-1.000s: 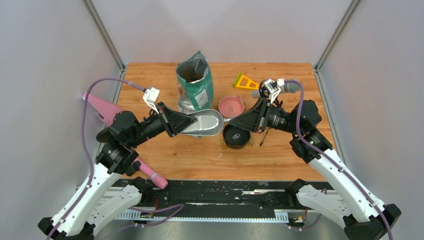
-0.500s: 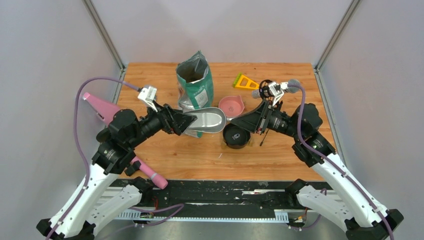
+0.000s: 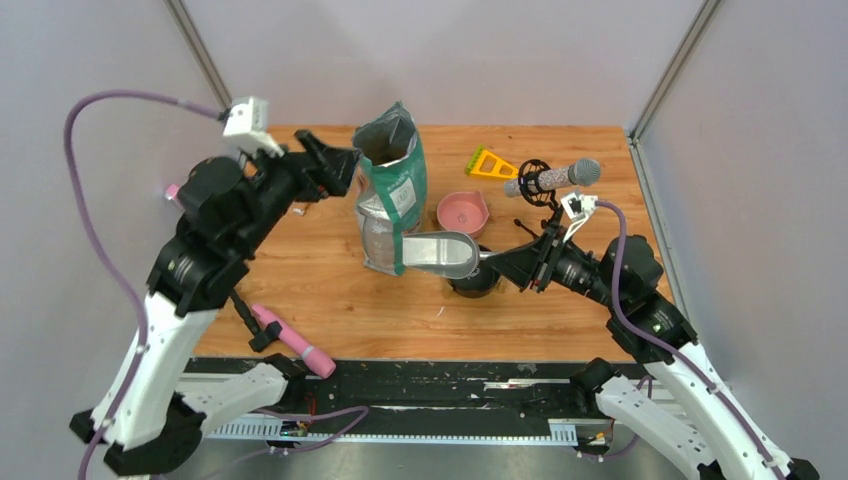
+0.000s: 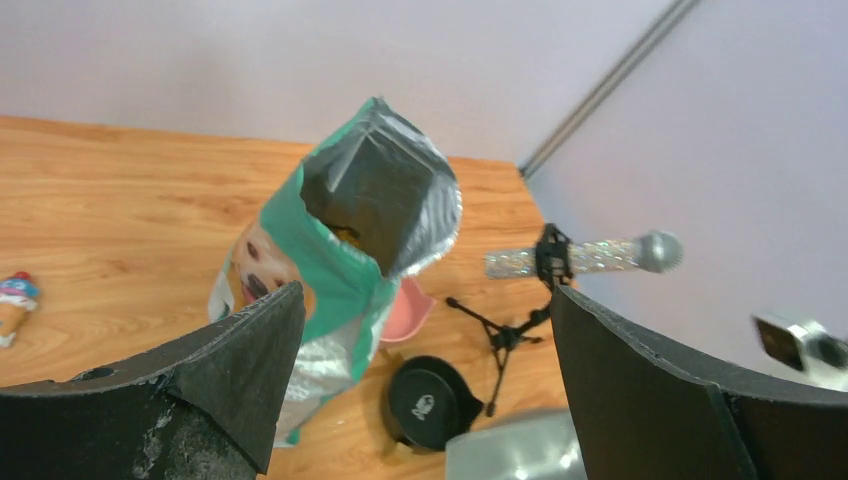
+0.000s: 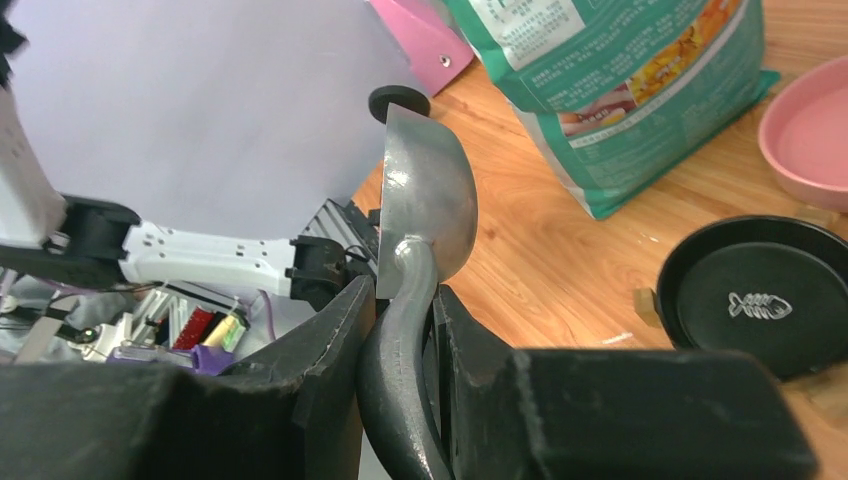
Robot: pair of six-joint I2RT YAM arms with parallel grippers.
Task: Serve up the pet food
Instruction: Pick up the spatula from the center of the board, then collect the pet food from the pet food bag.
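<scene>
I next need to swing my left gripper outward, tilt its fingers downward and lower it onto the bag's top edge facing the toy (image 3: 362,156), because the open bag stands unheld.
The teal-green and white bag (image 3: 391,190) stands open at the back middle of the table. Deep in its dark mouth a little brown pet food (image 4: 345,234) shows. My left gripper (image 3: 338,166) hangs open just left of the bag's top, nothing between its fingers (image 4: 250,350). My right gripper (image 3: 512,262) is shut on the dark handle of the grey metal scoop (image 3: 440,253). The scoop hovers in front of the bag and partly over the black bowl (image 3: 474,283). No kibble shows in the scoop. The pink bowl (image 3: 463,212) sits right of the bag.
A glittery microphone on a small black tripod (image 3: 548,179) stands right of the bowls. A yellow triangular piece (image 3: 489,163) lies at the back right. A pink tube (image 3: 292,341) lies at the near left edge, and a small toy (image 4: 12,300) left of the bag.
My left gripper let go of the scoop, opened wide, and rose back-left to the bag's top. My right gripper kept the scoop and shifted it right and nearer, over the black bowl.
</scene>
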